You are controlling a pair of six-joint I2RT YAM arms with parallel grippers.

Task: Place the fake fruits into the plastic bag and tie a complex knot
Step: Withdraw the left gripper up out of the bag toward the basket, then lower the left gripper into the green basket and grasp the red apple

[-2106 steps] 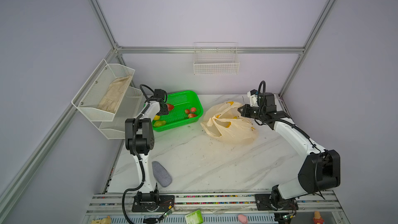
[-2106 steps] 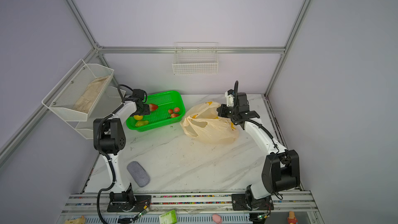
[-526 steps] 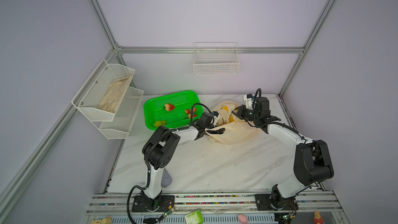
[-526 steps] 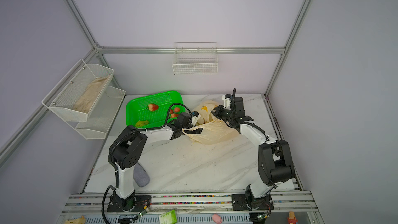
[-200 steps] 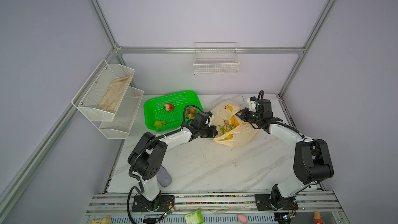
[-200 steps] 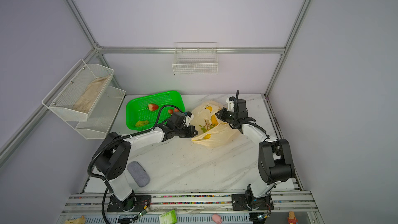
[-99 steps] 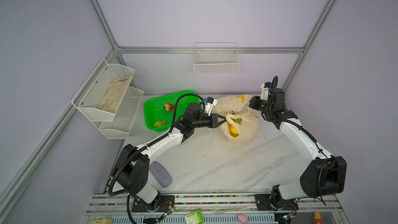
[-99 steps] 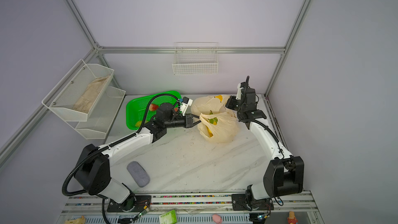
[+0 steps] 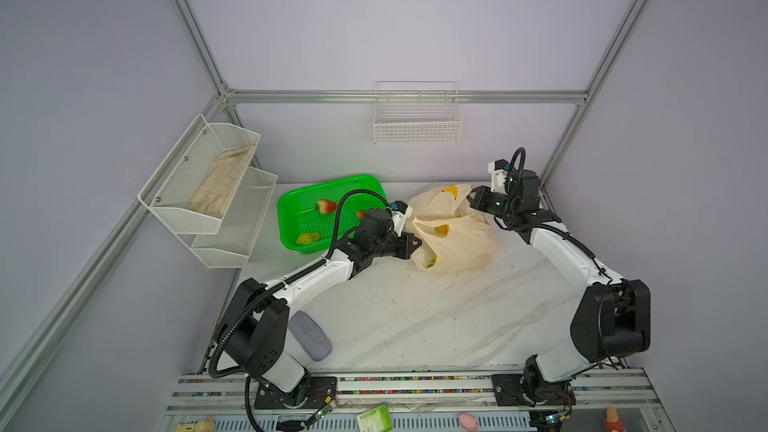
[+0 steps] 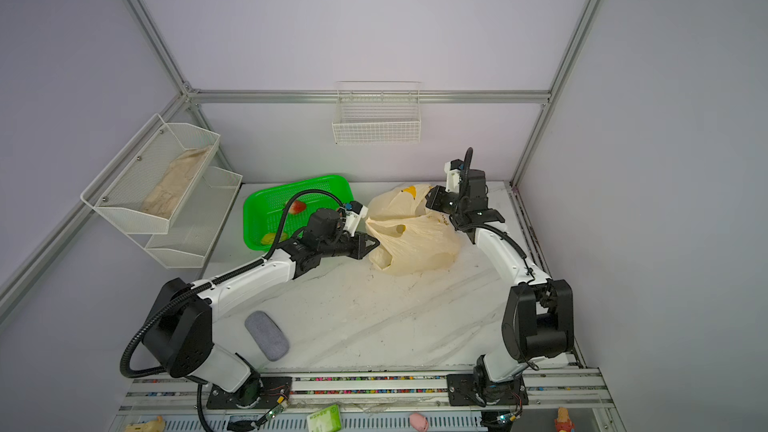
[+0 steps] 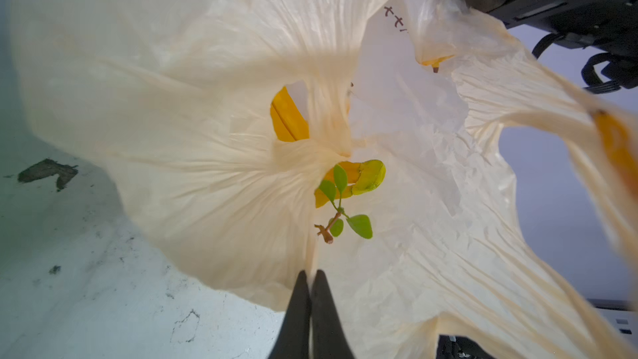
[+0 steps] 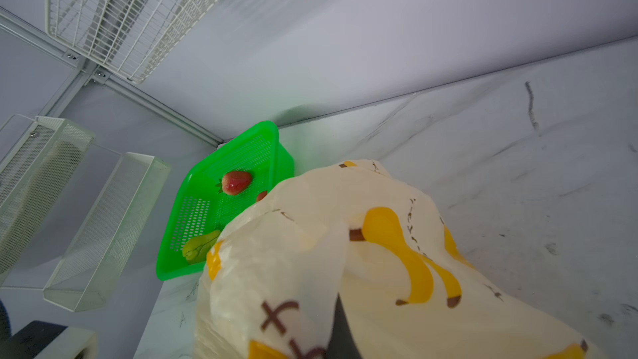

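The robot's left gripper will next pull the fold of the rim sideways toward the green basket (image 9: 291,218) and let go of the film, because fruits are still in that basket.
The plastic bag (image 9: 453,238) (image 10: 415,243) stands at the back middle of the table, stretched between both arms. My left gripper (image 9: 415,243) (image 11: 310,276) is shut on a fold of its rim. My right gripper (image 9: 471,199) (image 12: 339,305) is shut on the far side of the rim, with film draped over its fingers. Through the bag mouth in the left wrist view I see a green leafy stem (image 11: 340,208) and a yellow-green fruit (image 11: 369,176). A red strawberry (image 9: 326,205) (image 12: 236,182), a small red fruit (image 9: 360,214) and a yellow-green fruit (image 9: 308,238) lie in the green basket (image 9: 291,218).
A white mesh shelf (image 9: 208,189) holding a beige cloth hangs on the left wall. A wire basket (image 9: 417,118) hangs on the back wall. A grey pad (image 9: 309,334) lies near the left arm's base. The green basket sits just left of the bag.
Over the last second both grippers kept their grip and raised the bag's rim up and back. In the last half second the right gripper shifted slightly left and the left gripper dropped a little.
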